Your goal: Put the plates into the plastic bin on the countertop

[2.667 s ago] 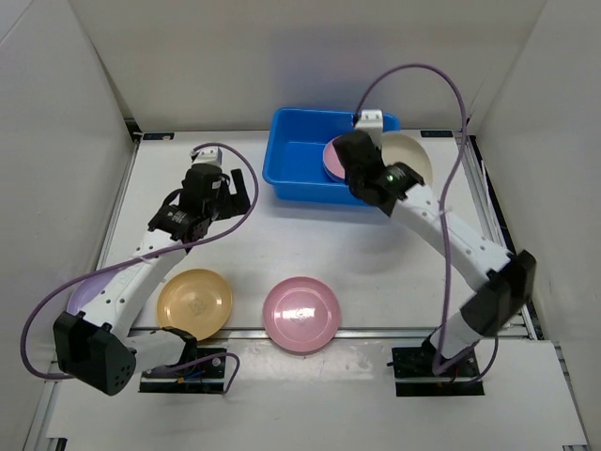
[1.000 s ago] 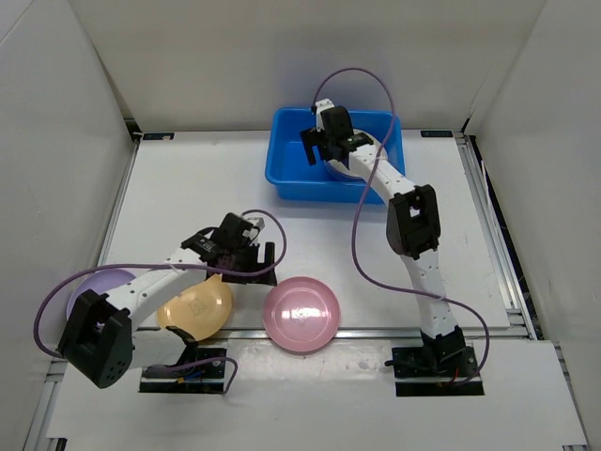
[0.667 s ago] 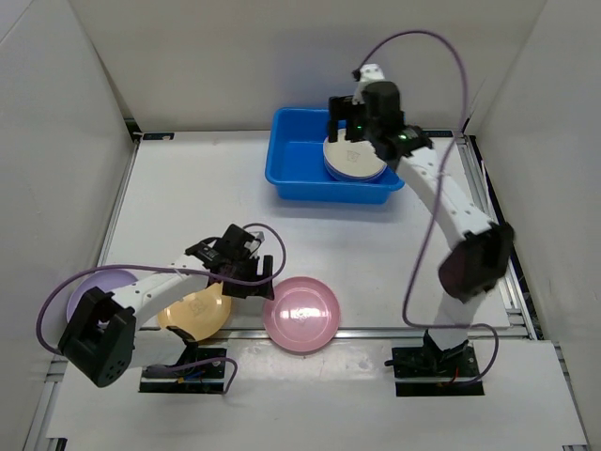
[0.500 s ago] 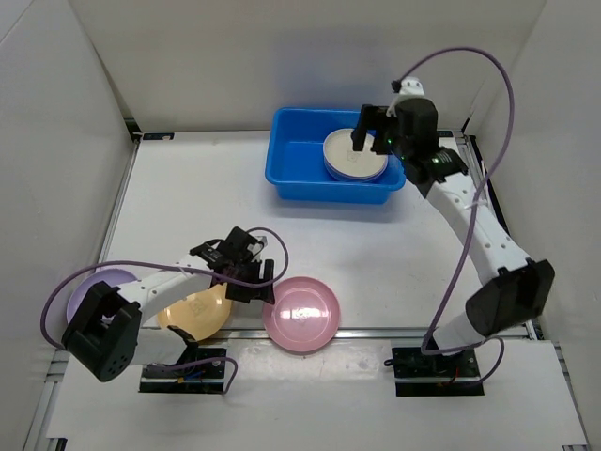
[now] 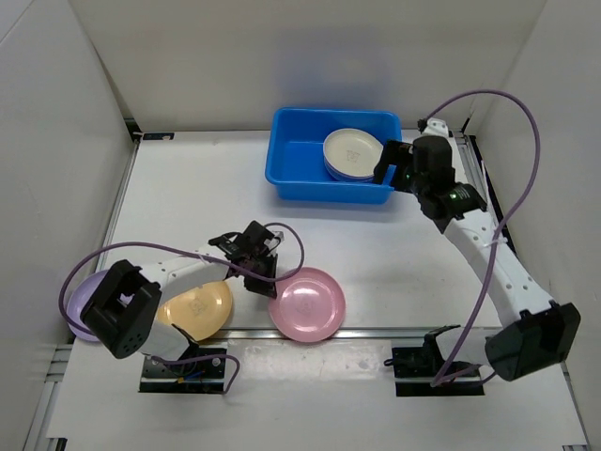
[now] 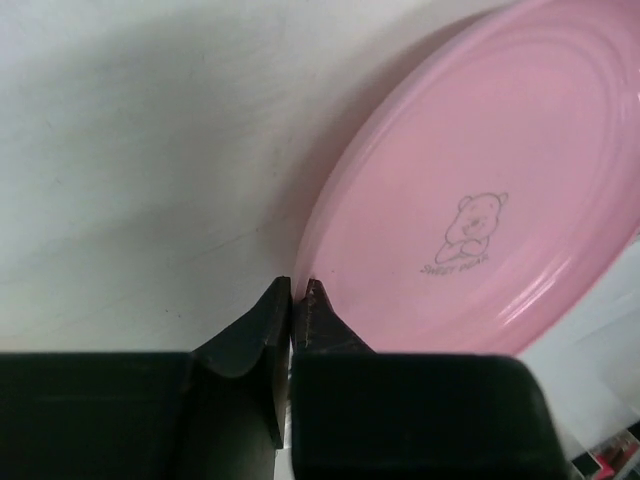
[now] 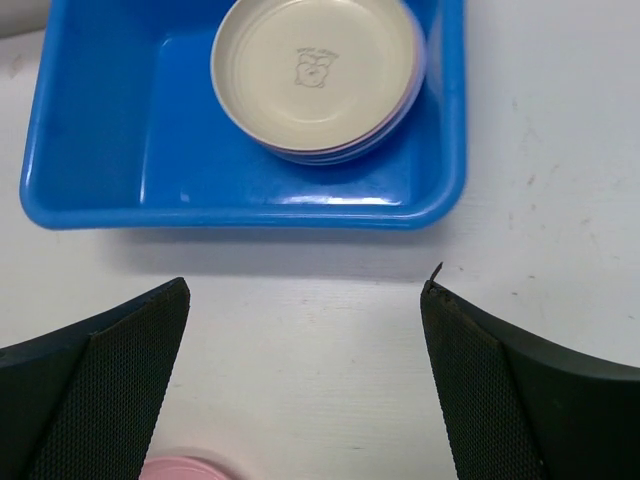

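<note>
My left gripper will next lift the pink plate (image 5: 307,303) outward over the cream plate atop the bin's stack (image 5: 353,152), which is outward of my gripper, then lower and release it.
A pink plate (image 5: 307,303) (image 6: 480,200) is being lifted off the countertop (image 5: 188,188) near its front edge. My left gripper (image 5: 267,278) (image 6: 298,290) is shut on that plate's left rim, one finger over it and one outside. An orange-yellow plate (image 5: 192,305) lies left of it, partly under my left arm. A lilac plate (image 5: 83,293) shows at the far left. The blue plastic bin (image 5: 300,169) (image 7: 130,140) holds a stack of plates topped by a cream one (image 5: 352,150) (image 7: 315,65). My right gripper (image 5: 392,171) (image 7: 305,290) hovers open and empty off the bin's near right corner.
Metal rails (image 5: 120,211) run along the countertop's left and right edges, with white walls (image 5: 56,141) close behind them. The pink plate's edge (image 7: 190,468) shows at the bottom of the right wrist view.
My left gripper reached the pink plate's left rim and shut on it; the plate slid slightly right. My right arm drew back from over the bin toward the right, its gripper now open.
</note>
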